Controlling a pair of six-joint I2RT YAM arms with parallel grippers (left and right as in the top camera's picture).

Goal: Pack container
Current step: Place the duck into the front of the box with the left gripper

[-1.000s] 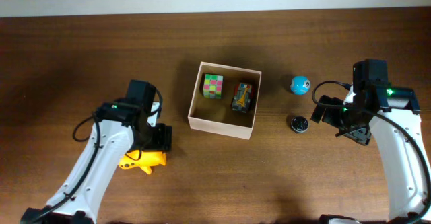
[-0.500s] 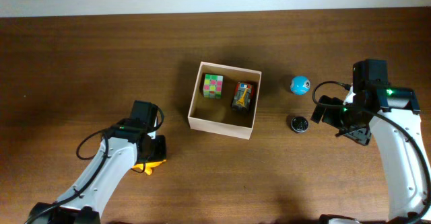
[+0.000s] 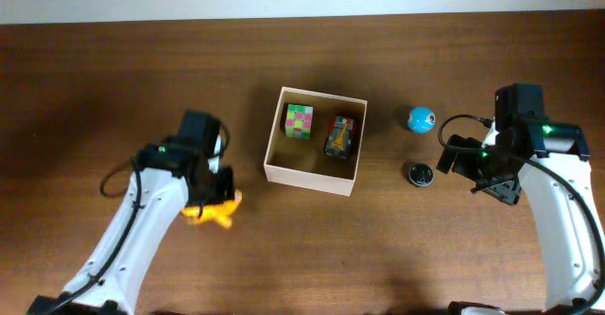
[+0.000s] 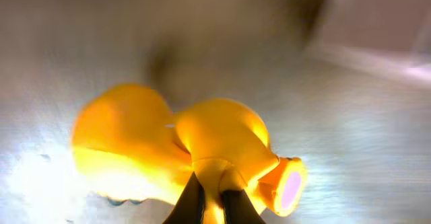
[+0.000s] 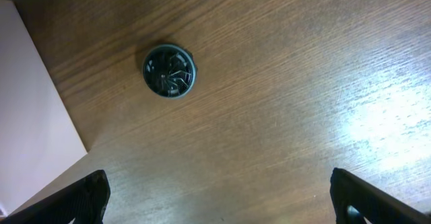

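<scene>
The yellow rubber toy (image 3: pixel 218 213) should go over the container (image 3: pixel 270 148) next. My left gripper will lift, move there and lower the toy.
The container (image 3: pixel 270 148), a square white-walled box with a tan inside, stands mid-table and holds a coloured cube (image 3: pixel 301 120) and a small patterned toy (image 3: pixel 339 135). Left of it, my left gripper (image 3: pixel 210 201) is shut on a yellow rubber toy (image 3: pixel 218 213). In the left wrist view the dark fingertips (image 4: pixel 191 202) pinch a thin part of that yellow toy (image 4: pixel 215 133), with the left gripper (image 4: pixel 212 209) at the bottom edge. My right gripper (image 3: pixel 475 173) stands open and holds nothing, right of a dark round disc (image 3: pixel 420 173). In the right wrist view the right gripper (image 5: pixel 215 200) is spread wide below the disc (image 5: pixel 169 70).
A blue ball (image 3: pixel 421 118) lies right of the container, above the disc. The container's white wall (image 5: pixel 30 103) shows at the left of the right wrist view. Bare wooden tabletop surrounds everything.
My left gripper has shut on the yellow toy, and toy and gripper have shifted slightly up and right toward the container. The right arm has not moved.
</scene>
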